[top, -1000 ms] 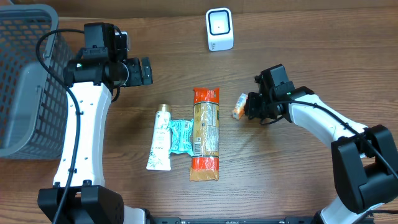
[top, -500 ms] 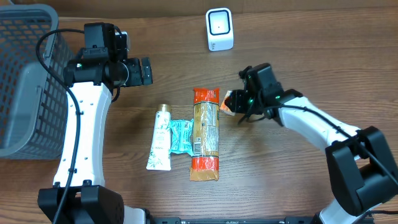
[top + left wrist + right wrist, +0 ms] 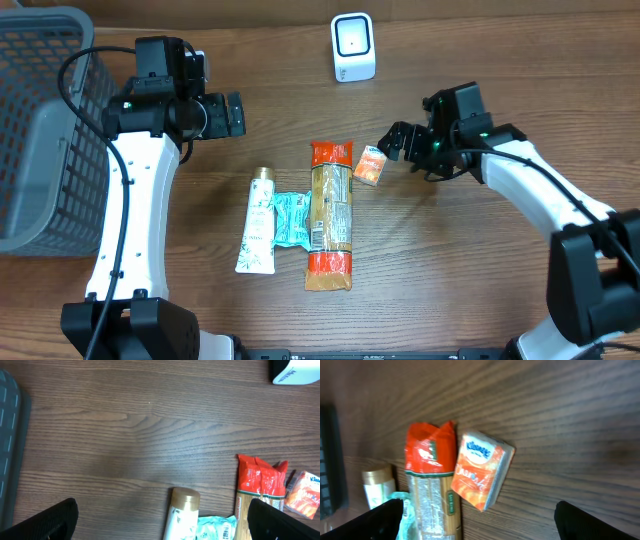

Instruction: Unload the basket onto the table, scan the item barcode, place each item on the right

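I will lower my right gripper onto the opposite long edge (image 3: 381, 172) of the tissue pack and close there, because the pasta pack (image 3: 330, 215) crowds one side of the tissue pack.
The item, a small orange tissue pack (image 3: 368, 165), lies flat on the wooden table against the top right corner of a long pasta pack (image 3: 330, 215). My right gripper (image 3: 403, 148) stands open just to the right of it, apart from it, holding nothing. In the right wrist view the tissue pack (image 3: 481, 471) lies ahead of the open right gripper (image 3: 477, 521), beyond the fingertips. The white barcode scanner (image 3: 353, 47) stands at the back centre. My left gripper (image 3: 232, 113) hovers open and empty at the left, above the table.
A white tube with a gold cap (image 3: 258, 222) and a teal packet (image 3: 290, 218) lie left of the pasta pack. A grey mesh basket (image 3: 40, 120) fills the far left. In the left wrist view the scanner (image 3: 295, 371) shows at the top right.
My right gripper carried the tissue pack left to the pasta pack, opened, let it go and drew back to the right. The left arm has not moved.
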You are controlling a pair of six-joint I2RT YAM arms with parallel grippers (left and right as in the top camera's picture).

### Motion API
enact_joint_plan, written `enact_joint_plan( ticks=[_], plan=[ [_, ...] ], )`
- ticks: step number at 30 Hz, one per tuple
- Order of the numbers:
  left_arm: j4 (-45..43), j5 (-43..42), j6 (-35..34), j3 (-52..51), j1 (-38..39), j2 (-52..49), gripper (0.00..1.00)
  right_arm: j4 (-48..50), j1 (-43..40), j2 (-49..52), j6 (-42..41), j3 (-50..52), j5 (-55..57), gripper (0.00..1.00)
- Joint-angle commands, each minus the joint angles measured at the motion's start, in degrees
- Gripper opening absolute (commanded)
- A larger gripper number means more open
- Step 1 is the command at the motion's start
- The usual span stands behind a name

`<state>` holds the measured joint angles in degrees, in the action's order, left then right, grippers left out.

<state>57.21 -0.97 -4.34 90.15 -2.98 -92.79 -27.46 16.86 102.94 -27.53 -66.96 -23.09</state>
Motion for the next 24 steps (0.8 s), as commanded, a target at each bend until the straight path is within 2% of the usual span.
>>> enact_joint_plan(
  ticks=[1, 2, 3, 10, 12, 14, 24],
  plan=[
    [-0.22, 0.33, -0.79, 0.66, 0.76, 0.26, 1.0, 0.98, 0.55, 2.69, -1.27, -0.5, 0.52, 0.7],
    [-0.24, 0.33, -0.79, 0.66, 0.76, 0.26, 1.0, 1.14, 0.66, 3.21, -1.46, -0.5, 0.52, 0.6],
    [-0.22, 0.33, -0.79, 0.66, 0.76, 0.26, 1.0, 1.31, 0.79, 3.78, -1.51, -0.5, 0.52, 0.56],
    [-0.22, 0.31, -0.79, 0.66, 0.76, 0.26, 1.0, 2.29, 2.12, 4.79, -1.44, -0.5, 0.55, 0.54],
    [-0.22, 0.31, -0.79, 0.66, 0.76, 0.26, 1.0, 2.27, 2.6, 4.79, -1.53, -0.5, 1.27, 0.49],
    [-0.24, 0.31, -0.79, 0.66, 0.76, 0.26, 1.0, 2.25, 3.23, 4.81, -1.99, -0.5, 3.26, 0.49],
    [-0.22, 0.31, -0.79, 0.66, 0.76, 0.26, 1.0, 4.11, 5.6, 7.56, -8.63, -0.5, 7.17, 0.42]
  ],
)
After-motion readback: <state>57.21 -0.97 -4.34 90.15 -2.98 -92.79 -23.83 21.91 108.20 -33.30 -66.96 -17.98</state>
